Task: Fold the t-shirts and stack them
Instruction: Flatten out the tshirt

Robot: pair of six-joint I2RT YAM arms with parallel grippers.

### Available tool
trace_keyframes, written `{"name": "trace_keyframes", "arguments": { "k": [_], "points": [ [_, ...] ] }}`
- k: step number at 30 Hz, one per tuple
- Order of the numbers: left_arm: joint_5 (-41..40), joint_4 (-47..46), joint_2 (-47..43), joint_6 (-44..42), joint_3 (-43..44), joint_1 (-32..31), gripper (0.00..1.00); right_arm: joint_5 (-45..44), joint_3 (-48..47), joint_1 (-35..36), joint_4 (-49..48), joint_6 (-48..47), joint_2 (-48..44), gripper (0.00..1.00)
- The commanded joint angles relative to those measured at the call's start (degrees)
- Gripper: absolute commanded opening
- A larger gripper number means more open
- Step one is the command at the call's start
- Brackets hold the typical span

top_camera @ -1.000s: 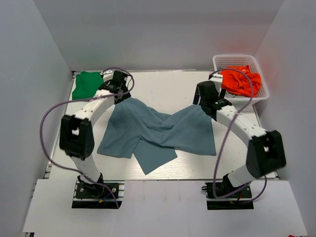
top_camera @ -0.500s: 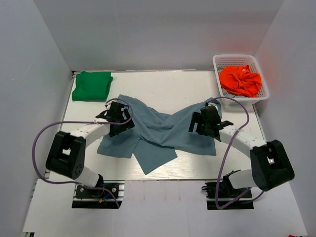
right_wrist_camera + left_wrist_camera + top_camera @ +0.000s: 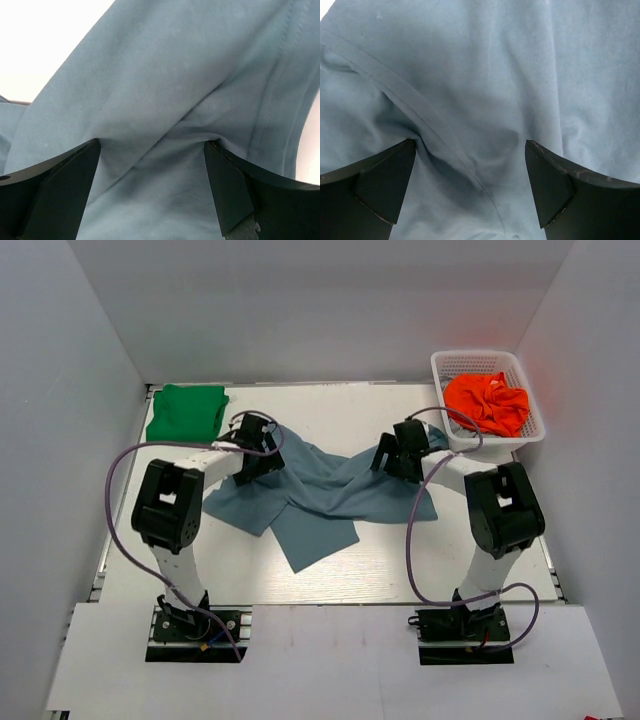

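The left gripper stands over the blue shirt's inner folds, so next it needs to move back and to its left in the top view, onto the blue shirt's side corner (image 3: 210,503).
The slate-blue t-shirt (image 3: 315,495) lies rumpled and twisted on the middle of the table. The green t-shirt (image 3: 187,412) lies folded at the back left corner. My left gripper (image 3: 258,445) is down on the blue shirt's upper left part. In the left wrist view the left gripper (image 3: 470,143) is open wide, its fingertips (image 3: 380,185) pressing into blue cloth with a seam (image 3: 410,107) between them. My right gripper (image 3: 400,455) is down on the shirt's upper right part. In the right wrist view the right gripper (image 3: 152,144) is open wide over a fold of blue cloth (image 3: 165,90).
A white basket (image 3: 528,390) holding an orange cloth (image 3: 488,400) stands at the back right corner. White walls close in the table on the left, back and right. Purple cables loop off both arms.
Both grippers have moved down and inward over the blue shirt. The shirt has bunched narrower and shifted a little toward the back.
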State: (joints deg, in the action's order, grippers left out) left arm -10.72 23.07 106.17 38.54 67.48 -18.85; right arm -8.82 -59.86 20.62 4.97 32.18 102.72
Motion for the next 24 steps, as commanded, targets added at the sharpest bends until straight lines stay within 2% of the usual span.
{"name": "trace_keyframes", "arguments": {
  "k": [1,4,7,10,11,13,16,18,22,24],
  "points": [
    [-2.2,6.3,1.9,-0.8,6.2,0.4,1.0,-0.3,-3.9,-1.5,2.5,-2.0,1.4,0.9],
    [-2.8,6.3,-3.1,-0.8,6.9,0.4,1.0,0.8,-4.7,-1.0,1.4,-4.5,-3.2,0.9],
    [-6.9,8.3,-12.2,2.1,0.2,0.4,1.0,2.8,-1.2,-0.8,-0.4,-5.5,-10.3,0.9],
    [-14.2,12.7,-20.2,7.1,-4.9,0.9,1.0,3.5,6.1,-1.0,-1.9,-5.9,-19.6,0.9],
    [-17.8,12.7,-22.0,8.3,-6.6,0.9,1.0,3.4,8.5,-0.8,-2.1,-5.8,-21.1,0.9],
    [-19.8,11.4,-26.1,8.3,-12.1,3.0,1.0,2.4,11.6,-0.9,-1.4,-4.7,-25.9,0.9],
    [-20.5,10.7,-26.1,10.1,-14.7,7.2,1.0,2.1,15.7,-1.3,-0.7,-2.9,-30.4,0.9],
    [-19.9,10.7,-23.0,10.6,-15.3,9.4,1.0,3.1,16.9,-1.2,-0.8,-2.9,-32.5,0.9],
    [-15.0,8.4,-17.6,10.6,-15.3,14.6,1.0,0.7,16.5,-1.2,1.9,-3.0,-34.4,0.9],
    [-11.4,6.5,-15.9,9.9,-15.3,15.8,0.96,0.1,16.8,-1.3,2.3,-2.9,-35.2,0.9]
  ]
}}
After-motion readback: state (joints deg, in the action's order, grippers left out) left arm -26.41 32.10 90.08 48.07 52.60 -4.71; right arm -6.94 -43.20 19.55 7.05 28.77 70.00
